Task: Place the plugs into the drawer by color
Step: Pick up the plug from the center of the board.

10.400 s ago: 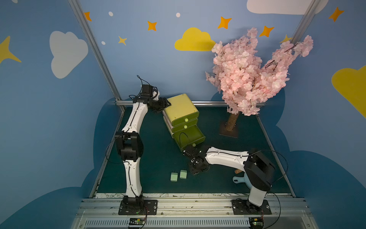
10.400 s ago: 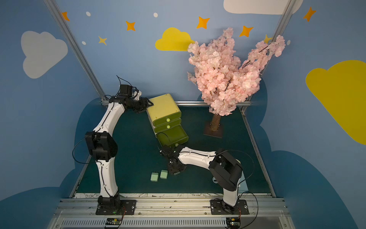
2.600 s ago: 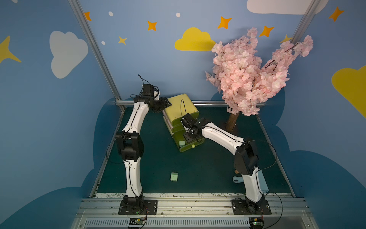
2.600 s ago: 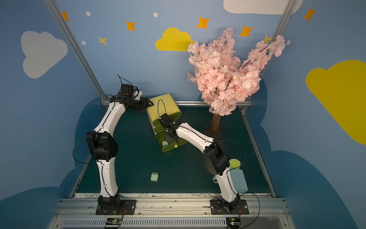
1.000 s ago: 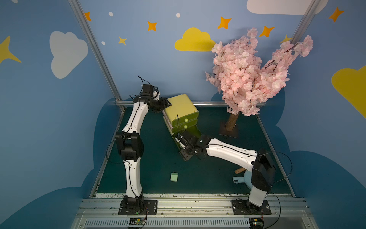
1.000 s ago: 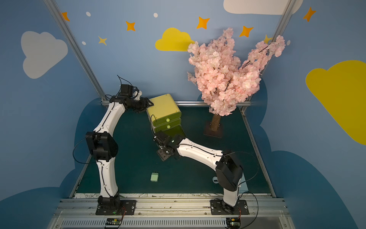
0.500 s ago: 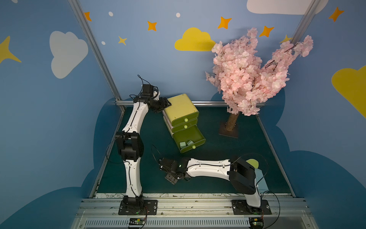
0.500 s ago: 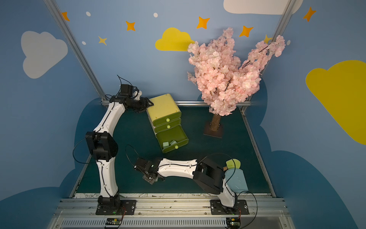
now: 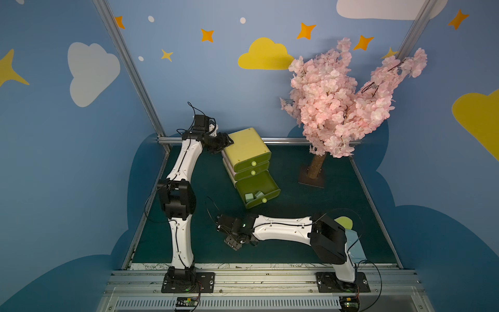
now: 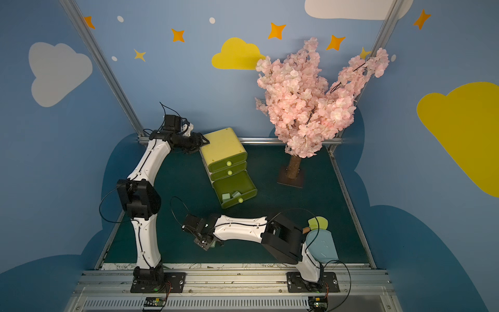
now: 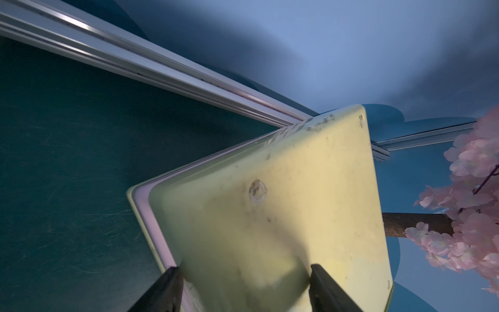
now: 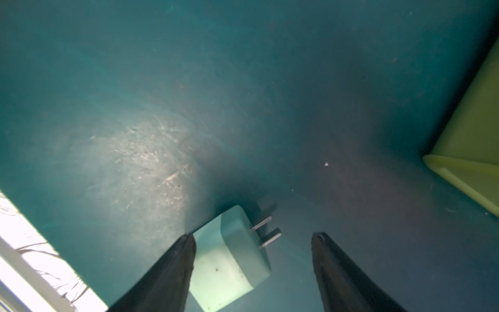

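Note:
My right gripper moves down and toward the dustpan next and closes on the third plug's body (image 10: pixel 213 244) (image 12: pixel 228 266), since it lies below the gripper on its dustpan side.
The yellow-green drawer (image 9: pixel 247 147) chest stands at the back of the mat, its bottom drawer (image 9: pixel 266 183) pulled out. Two mint green plugs (image 9: pixel 248 196) (image 9: pixel 259 194) lie inside it near the knob. My left gripper (image 9: pixel 225 141) is open at the chest's rear top corner; the left wrist view shows its fingers (image 11: pixel 172 283) wide apart. My right gripper (image 9: pixel 233 243) is low over the mat near the front, open. A third mint green plug (image 12: pixel 232 256) lies on its side between the fingers, close against one finger (image 12: pixel 178 264), prongs pointing away.
A pink blossom tree (image 9: pixel 345 108) stands on a brown base at the back right. A light blue dustpan (image 10: pixel 321 245) and a yellow-green tool with a brown wooden handle (image 10: pixel 318 222) lie at the front right behind my right arm. The mat's white front edge (image 12: pixel 27 256) runs close to the plug.
My right arm has swung from the open bottom drawer down to the front of the mat over the lone green plug, its jaws widening. The left arm has not moved.

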### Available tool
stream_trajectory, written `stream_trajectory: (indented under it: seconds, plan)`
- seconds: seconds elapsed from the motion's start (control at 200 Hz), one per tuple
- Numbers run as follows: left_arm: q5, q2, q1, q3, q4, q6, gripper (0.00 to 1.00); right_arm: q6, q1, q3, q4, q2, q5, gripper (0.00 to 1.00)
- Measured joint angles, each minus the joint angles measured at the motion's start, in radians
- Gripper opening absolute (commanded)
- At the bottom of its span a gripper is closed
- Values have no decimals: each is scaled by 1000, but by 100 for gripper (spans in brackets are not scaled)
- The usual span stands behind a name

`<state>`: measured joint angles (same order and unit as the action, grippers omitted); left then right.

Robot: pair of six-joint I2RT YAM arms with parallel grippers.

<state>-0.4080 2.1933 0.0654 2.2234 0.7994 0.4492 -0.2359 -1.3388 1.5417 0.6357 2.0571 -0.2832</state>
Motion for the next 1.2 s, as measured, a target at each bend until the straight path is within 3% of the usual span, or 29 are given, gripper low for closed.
stream_trajectory:
  seconds: [0.486, 0.991, 1.201]
  plan:
    - [1, 0, 1, 0, 0, 0, 74, -60, 12, -84, 20, -6, 1, 70]
    - [5, 0, 2, 0, 0, 0, 74, -72, 35, -84, 19, -8, 42, 46]
    - [5, 0, 2, 0, 0, 0, 74, -59, 71, -122, 21, -81, 21, 43]
